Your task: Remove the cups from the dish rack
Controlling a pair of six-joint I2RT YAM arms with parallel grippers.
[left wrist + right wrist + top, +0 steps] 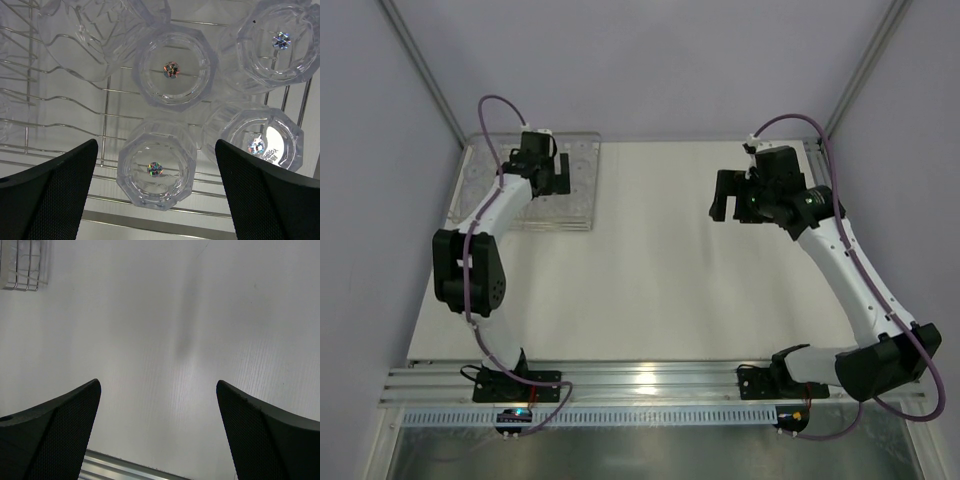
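Observation:
I will lower my left gripper with its open fingers on either side of the near clear cup's upturned base (549,206) (156,170), because that cup is already between them.
The dish rack (575,185) is a silvery wire basket at the table's far left. In the left wrist view its wires (60,125) carry several clear cups standing bottom up. My left gripper (548,178) hovers over the rack, open and empty (155,145). One cup (156,170) lies straight below, between the two black fingers (50,200) and apart from both. Other cups sit behind it (175,67) and to the right (260,142) and far right (275,45). My right gripper (732,208) is open and empty (158,383) above bare table at the right.
A corner of the rack (25,270) shows at the top left of the right wrist view. An aluminium rail (640,385) runs along the near table edge. Grey enclosure walls stand at the left, right and back.

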